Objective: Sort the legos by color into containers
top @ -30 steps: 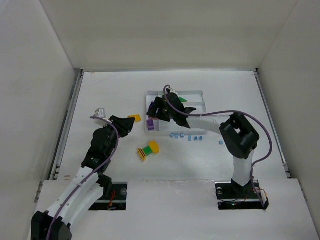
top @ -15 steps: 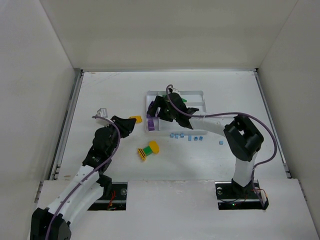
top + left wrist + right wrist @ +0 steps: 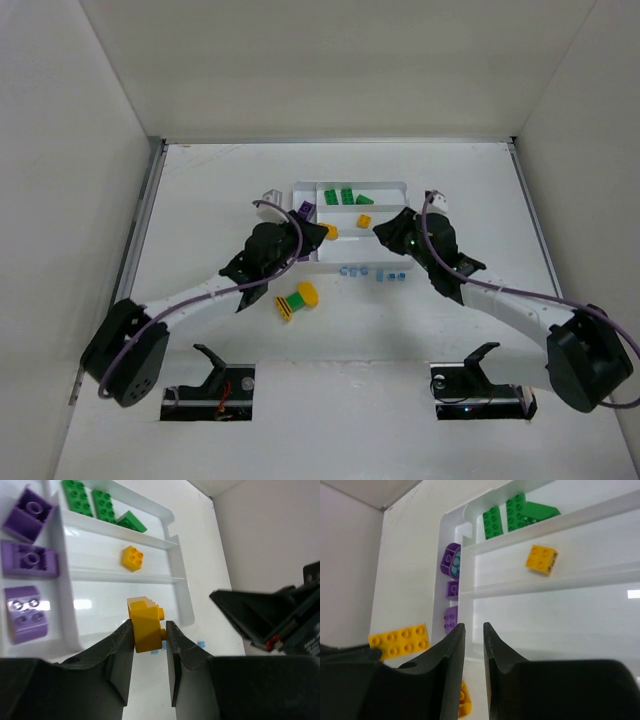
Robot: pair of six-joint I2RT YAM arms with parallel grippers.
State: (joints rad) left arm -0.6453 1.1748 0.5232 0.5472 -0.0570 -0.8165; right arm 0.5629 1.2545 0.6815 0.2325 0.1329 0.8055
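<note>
My left gripper will next go outward and down to the tray's empty bottom, by a yellow lego already in the tray's middle section, and release the brick.
The white tray point(image 3: 385, 186) holds green legos point(image 3: 345, 196) in its far section, one yellow lego point(image 3: 364, 221) in the middle one and purple legos point(image 3: 30, 562) in the narrow side section. My left gripper point(image 3: 148, 630) is shut on a yellow brick point(image 3: 145, 622), held over the tray's near section with its studs pointing right. My right gripper point(image 3: 474, 627) is at the tray's near right edge. Its jaws stand close together with nothing between them. Both grippers point(image 3: 322, 233) point(image 3: 385, 230) face each other across the tray.
Tiny light-blue bricks point(image 3: 352, 270) lie in a row on the table just in front of the tray. A stacked green-and-yellow piece point(image 3: 297, 301) lies nearer the arms, just right of the left forearm. The left arm covers the tray's near left corner.
The left arm has swung from the table's left side to the tray, carrying the yellow brick. The right gripper has left the narrow purple section, moved to the tray's right and closed.
</note>
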